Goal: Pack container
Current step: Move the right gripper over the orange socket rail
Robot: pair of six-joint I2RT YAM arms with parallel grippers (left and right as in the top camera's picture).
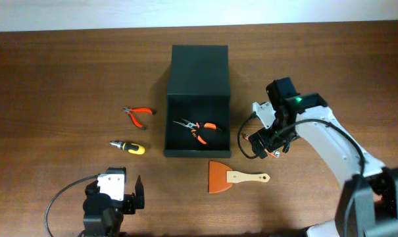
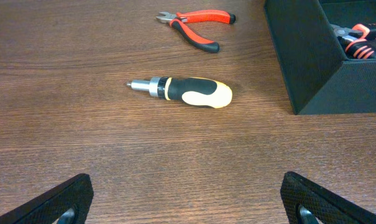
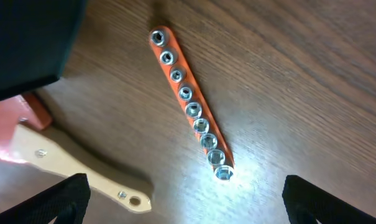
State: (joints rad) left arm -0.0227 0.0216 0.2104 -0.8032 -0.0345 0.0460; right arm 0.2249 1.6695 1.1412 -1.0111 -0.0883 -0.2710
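The robot's right gripper will next go down onto the middle of the orange socket bar (image 3: 189,99) below it and close there, since its open fingers span the bar's width.
The dark green container (image 1: 199,69) stands at mid-table with its flap lid open toward the back. Orange-handled pliers (image 1: 197,128) lie inside it. In the left wrist view its wall (image 2: 306,56) is at the upper right, and in the right wrist view its corner (image 3: 26,43) is at the upper left. My left gripper (image 1: 129,197) is open and empty near the front edge, its fingers (image 2: 188,202) wide apart over bare wood. My right gripper (image 1: 268,139) is open, right of the container, hovering above an orange socket rail (image 3: 189,99) with its fingers (image 3: 188,199) apart.
A second pair of orange pliers (image 1: 138,115) and a yellow-and-black screwdriver (image 1: 128,147) lie left of the container; both also show in the left wrist view, the pliers (image 2: 197,28) and the screwdriver (image 2: 184,91). An orange scraper with a wooden handle (image 1: 235,176) lies in front of the container.
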